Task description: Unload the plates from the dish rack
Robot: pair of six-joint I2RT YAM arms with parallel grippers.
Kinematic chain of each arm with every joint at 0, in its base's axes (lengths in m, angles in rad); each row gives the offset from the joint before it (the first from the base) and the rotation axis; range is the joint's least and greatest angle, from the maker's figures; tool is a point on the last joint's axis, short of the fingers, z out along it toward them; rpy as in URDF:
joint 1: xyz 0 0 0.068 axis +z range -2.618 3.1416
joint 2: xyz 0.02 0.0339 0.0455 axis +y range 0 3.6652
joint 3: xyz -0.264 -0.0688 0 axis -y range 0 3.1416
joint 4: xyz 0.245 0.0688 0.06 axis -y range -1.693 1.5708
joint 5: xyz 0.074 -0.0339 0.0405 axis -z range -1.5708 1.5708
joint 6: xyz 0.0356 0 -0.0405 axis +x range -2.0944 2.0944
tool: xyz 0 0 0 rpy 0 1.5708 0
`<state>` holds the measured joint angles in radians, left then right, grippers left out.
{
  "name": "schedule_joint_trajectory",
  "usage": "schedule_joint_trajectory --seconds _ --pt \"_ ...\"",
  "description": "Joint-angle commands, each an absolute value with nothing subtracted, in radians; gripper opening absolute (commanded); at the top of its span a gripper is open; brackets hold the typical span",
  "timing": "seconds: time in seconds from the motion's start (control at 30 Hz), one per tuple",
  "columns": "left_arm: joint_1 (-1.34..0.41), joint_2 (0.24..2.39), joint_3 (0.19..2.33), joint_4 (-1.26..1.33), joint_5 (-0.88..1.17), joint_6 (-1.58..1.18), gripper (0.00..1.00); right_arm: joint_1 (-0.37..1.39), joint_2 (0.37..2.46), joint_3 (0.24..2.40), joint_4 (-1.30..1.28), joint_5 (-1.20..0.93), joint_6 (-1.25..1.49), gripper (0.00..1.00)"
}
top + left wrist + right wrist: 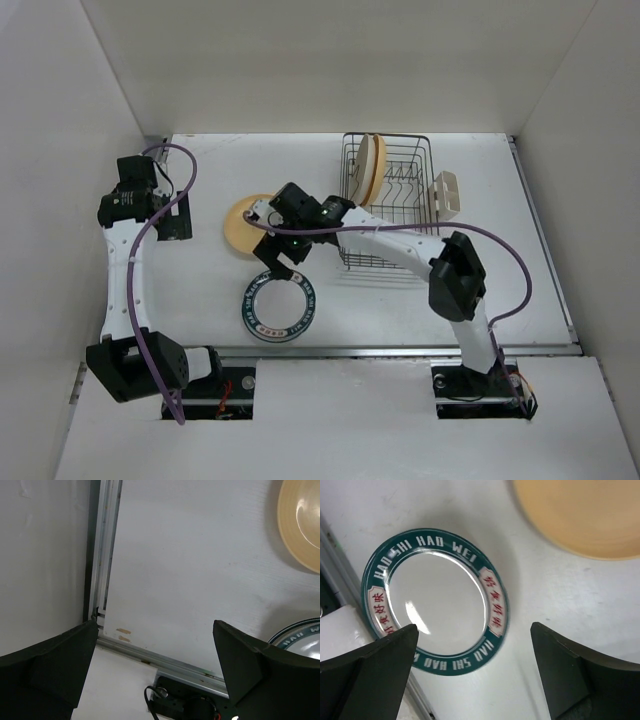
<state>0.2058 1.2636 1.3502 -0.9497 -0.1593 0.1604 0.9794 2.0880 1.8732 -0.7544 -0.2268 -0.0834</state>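
The robot should lift its right gripper outward toward the rack (pixel 395 205), then bring it down over the upright orange-yellow plate's top rim (pixel 380 155), because the empty slots beside it leave room.
The dish rack (pixel 395 205) stands at the back right and holds an orange-yellow and a cream plate (pixel 372 165) upright at its left end. An orange-yellow plate (pixel 240 228) lies flat on the table; it also shows in the right wrist view (pixel 585 515) and the left wrist view (pixel 302 525). A white plate with a broad dark-teal rim (pixel 280 307) lies flat near the front edge and shows in the right wrist view (pixel 437 600). My right gripper (pixel 282 268) is open and empty, just above the teal-rimmed plate's far edge (pixel 472 675). My left gripper (pixel 178 218) is open and empty, left of the flat plates (pixel 155 670).
A small beige box (pixel 447 193) is clipped to the rack's right side. White walls enclose the table on the left, back and right. A metal rail (pixel 400 350) runs along the table's front edge. The teal-rimmed plate's edge shows in the left wrist view (pixel 300 637).
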Motion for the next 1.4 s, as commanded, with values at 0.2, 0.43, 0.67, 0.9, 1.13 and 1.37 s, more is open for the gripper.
schedule_joint_trajectory --seconds 0.2,0.43,0.67,0.9,1.13,1.37 --pt "0.210 1.261 1.342 -0.956 -0.175 0.179 0.99 0.856 1.872 1.956 -0.706 0.055 0.044 1.00" --pt "0.210 1.252 1.342 -0.965 -0.184 0.179 0.99 0.625 1.686 1.899 -0.514 0.446 0.318 1.00" --pt "0.210 1.243 1.342 -0.965 -0.175 0.179 0.99 0.476 1.877 2.088 -0.637 0.506 0.380 0.69" --pt "0.210 1.233 1.322 -0.965 -0.175 0.179 0.99 0.442 1.962 2.100 -0.637 0.437 0.414 0.66" --pt "0.210 1.233 1.313 -0.956 -0.186 0.179 0.99 0.433 2.039 2.080 -0.658 0.486 0.425 0.52" --pt "0.210 1.233 1.304 -0.956 -0.195 0.179 0.99 0.433 2.134 2.092 -0.690 0.440 0.434 0.56"
